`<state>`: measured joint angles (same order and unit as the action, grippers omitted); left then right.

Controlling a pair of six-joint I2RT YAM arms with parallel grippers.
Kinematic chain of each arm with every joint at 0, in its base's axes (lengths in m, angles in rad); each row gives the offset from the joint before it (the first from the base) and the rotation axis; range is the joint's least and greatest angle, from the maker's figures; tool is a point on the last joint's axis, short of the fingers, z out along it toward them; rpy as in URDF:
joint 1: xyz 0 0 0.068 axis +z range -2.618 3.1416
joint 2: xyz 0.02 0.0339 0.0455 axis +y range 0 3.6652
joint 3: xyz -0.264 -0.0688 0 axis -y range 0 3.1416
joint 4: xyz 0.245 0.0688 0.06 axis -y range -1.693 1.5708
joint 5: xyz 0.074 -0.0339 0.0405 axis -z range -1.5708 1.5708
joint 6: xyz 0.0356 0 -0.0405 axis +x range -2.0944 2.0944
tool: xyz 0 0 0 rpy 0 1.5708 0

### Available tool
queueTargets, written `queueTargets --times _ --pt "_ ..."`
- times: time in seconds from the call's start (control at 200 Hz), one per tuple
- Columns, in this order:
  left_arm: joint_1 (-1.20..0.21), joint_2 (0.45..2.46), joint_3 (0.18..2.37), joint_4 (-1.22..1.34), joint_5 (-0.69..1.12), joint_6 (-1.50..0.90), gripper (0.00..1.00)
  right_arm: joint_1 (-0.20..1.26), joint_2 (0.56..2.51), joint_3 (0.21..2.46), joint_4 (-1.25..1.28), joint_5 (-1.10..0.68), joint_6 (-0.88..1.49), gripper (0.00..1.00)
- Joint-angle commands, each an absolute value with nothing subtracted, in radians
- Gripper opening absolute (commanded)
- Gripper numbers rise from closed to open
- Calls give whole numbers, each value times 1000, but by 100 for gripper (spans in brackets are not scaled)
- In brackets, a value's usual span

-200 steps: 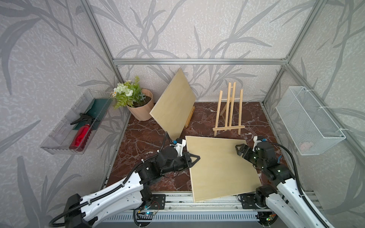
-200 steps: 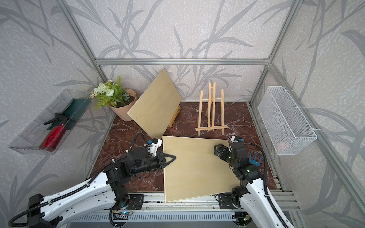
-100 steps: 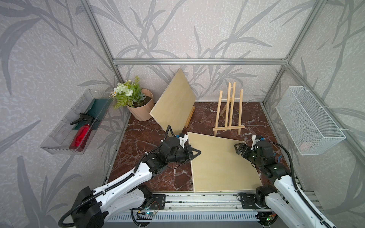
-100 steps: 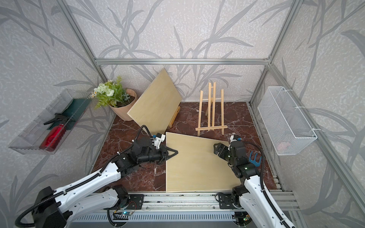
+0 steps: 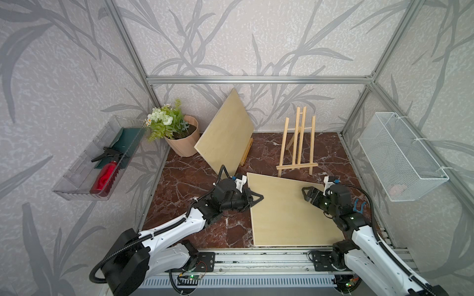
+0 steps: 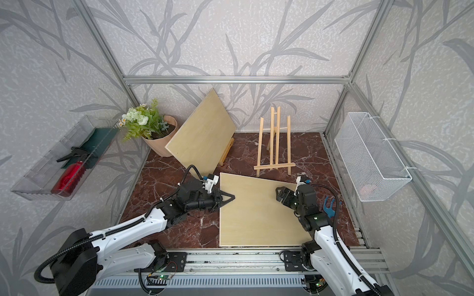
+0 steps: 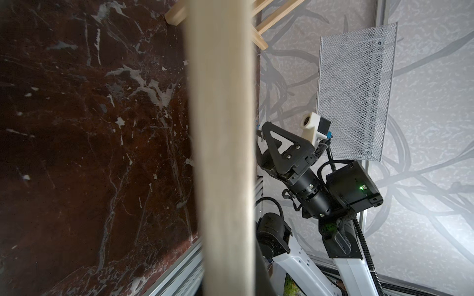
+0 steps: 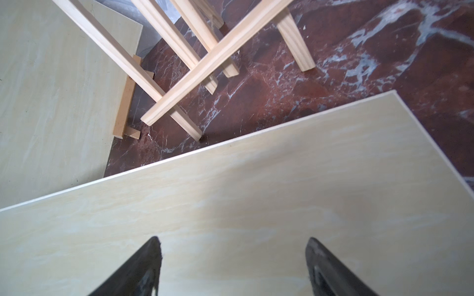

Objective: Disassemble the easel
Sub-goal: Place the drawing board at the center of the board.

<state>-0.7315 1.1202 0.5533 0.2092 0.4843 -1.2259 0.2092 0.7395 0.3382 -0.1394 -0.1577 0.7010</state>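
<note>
My left gripper will next move down and outward, away from the metal bar, and release the board's edge, because the marble floor lies below the gripper.
The wooden easel [image 5: 297,148] [image 6: 274,148] stands upright at the back right of the marble floor; its legs also show in the right wrist view [image 8: 195,51]. A pale board [image 5: 289,215] [image 6: 256,215] is held tilted in front of it, its left edge raised. My left gripper [image 5: 257,198] [image 6: 230,197] is shut on the board's left edge, which crosses the left wrist view as a blurred strip [image 7: 220,153]. Over the board's right part, not touching it, my right gripper [image 5: 307,194] [image 6: 280,194] [image 8: 232,241] is open with nothing between its fingers.
A second board [image 5: 228,138] [image 8: 51,89] leans on a small wooden stand [image 5: 246,151] at the back centre, beside a flower pot [image 5: 183,138]. A clear bin [image 5: 102,164] hangs on the left wall, a mesh basket [image 5: 400,156] on the right. The metal rail [image 5: 256,258] borders the front.
The board has come down a little, its left edge still held well above the floor, and slid back from the front rail. My left gripper moved back with it. The right gripper barely moved.
</note>
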Motion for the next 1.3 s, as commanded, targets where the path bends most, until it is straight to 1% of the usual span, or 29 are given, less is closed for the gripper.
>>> queueTargets --times 0.0,0.44,0.62,0.81,1.055,1.295 --pt "-724 1141 514 164 255 -1055 0 204 712 315 -85 -155 680 87" --pt "-686 1289 485 301 280 -1038 0 202 694 287 -71 -149 683 86" --pt "-652 1324 497 304 291 -1016 0 202 695 285 -70 -148 677 86" --pt "-602 1389 508 314 388 -995 0 202 694 284 -69 -149 674 86" --pt "-597 1451 518 301 492 -980 0 202 686 284 -74 -146 673 86" --pt "-598 1473 512 285 506 -961 0 203 685 282 -75 -147 671 86"
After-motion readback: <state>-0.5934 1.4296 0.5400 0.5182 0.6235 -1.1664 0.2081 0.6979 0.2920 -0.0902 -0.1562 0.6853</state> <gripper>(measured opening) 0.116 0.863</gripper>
